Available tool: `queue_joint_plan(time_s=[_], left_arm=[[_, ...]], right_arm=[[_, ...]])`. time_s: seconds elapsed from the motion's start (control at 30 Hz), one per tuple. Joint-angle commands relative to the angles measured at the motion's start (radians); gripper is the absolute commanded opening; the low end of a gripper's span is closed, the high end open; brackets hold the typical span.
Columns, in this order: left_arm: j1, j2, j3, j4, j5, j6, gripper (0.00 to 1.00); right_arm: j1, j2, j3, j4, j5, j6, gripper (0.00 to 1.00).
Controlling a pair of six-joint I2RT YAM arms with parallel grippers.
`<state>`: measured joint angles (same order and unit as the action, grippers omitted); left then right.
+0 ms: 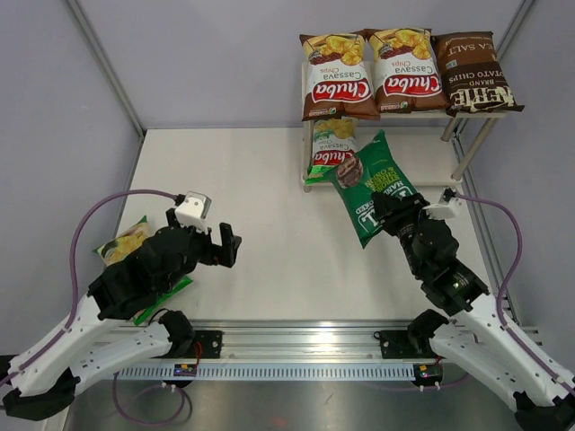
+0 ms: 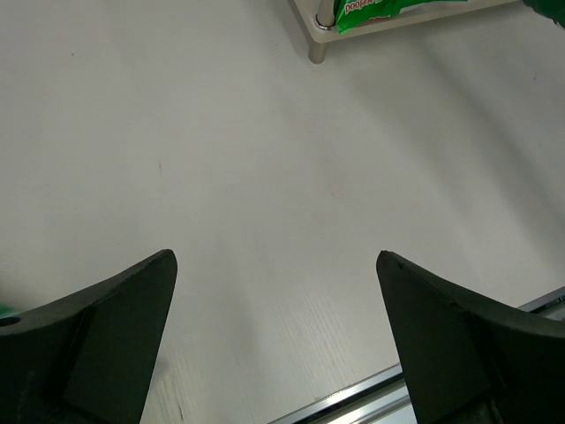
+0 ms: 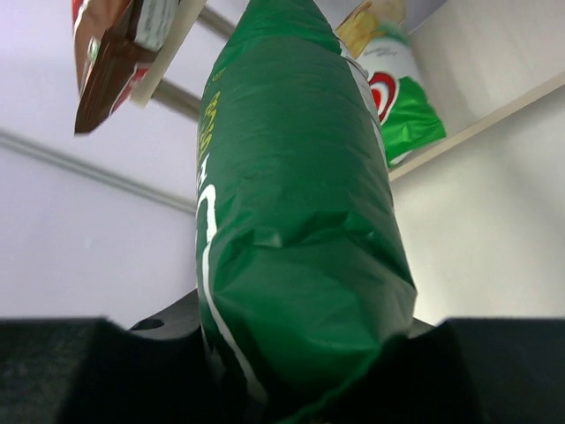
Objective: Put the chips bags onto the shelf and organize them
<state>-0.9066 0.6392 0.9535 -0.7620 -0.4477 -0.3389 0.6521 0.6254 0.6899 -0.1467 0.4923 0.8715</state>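
Observation:
The robot's right gripper will next turn to point outward and bring the REAL bag (image 1: 368, 184) onto the lower board (image 1: 413, 154) beside the light-green Chuba bag, since that part of the board is empty.
The shelf (image 1: 422, 115) stands at the back right. On its top board lie two brown Chuba bags (image 1: 338, 76) (image 1: 406, 70) and the dark-brown Kettle bag (image 1: 474, 74). A light-green Chuba bag (image 1: 331, 144) lies on the lower board; it also shows in the right wrist view (image 3: 397, 106). My right gripper (image 1: 393, 214) is shut on the dark-green REAL bag (image 1: 368, 184) (image 3: 291, 221) and holds it just in front of the lower board. The second light-green Chuba bag (image 1: 126, 242) lies on the table at the left, partly under my left arm. My left gripper (image 1: 229, 245) (image 2: 275, 336) is open and empty over bare table.
The white table (image 1: 252, 197) is bounded by grey walls at left and back. A metal rail (image 1: 296, 341) runs along the near edge. A shelf leg (image 2: 316, 49) shows at the top of the left wrist view.

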Motion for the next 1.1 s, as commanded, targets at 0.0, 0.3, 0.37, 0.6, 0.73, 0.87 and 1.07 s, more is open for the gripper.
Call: queue_joint_plan(time_s=[0.0, 0.3, 0.37, 0.6, 0.73, 0.87, 1.07], left_arm=[[0.003, -0.045, -0.024, 0.039, 0.010, 0.037, 0.99], [0.003, -0.096, -0.048, 0.056, 0.061, 0.049, 0.99], [0.003, -0.102, -0.058, 0.059, 0.070, 0.054, 0.99], [0.003, -0.108, -0.062, 0.061, 0.078, 0.055, 0.99], [0.003, -0.130, -0.065, 0.064, 0.072, 0.055, 0.99], [0.003, -0.150, -0.070, 0.067, 0.066, 0.057, 0.99], [0.005, -0.150, -0.068, 0.067, 0.058, 0.052, 0.99]], right_arm=[[-0.060, -0.026, -0.013, 0.254, 0.080, 0.101, 0.12], [-0.481, 0.140, -0.095, 0.452, -0.182, 0.294, 0.12], [-0.535, 0.207, -0.096, 0.489, -0.266, 0.317, 0.12], [-0.684, 0.442, -0.095, 0.735, -0.397, 0.357, 0.13], [-0.730, 0.661, -0.072, 0.903, -0.471, 0.365, 0.13], [-0.744, 0.810, -0.032, 1.060, -0.477, 0.336, 0.15], [-0.744, 1.007, -0.024, 1.222, -0.462, 0.357, 0.28]])
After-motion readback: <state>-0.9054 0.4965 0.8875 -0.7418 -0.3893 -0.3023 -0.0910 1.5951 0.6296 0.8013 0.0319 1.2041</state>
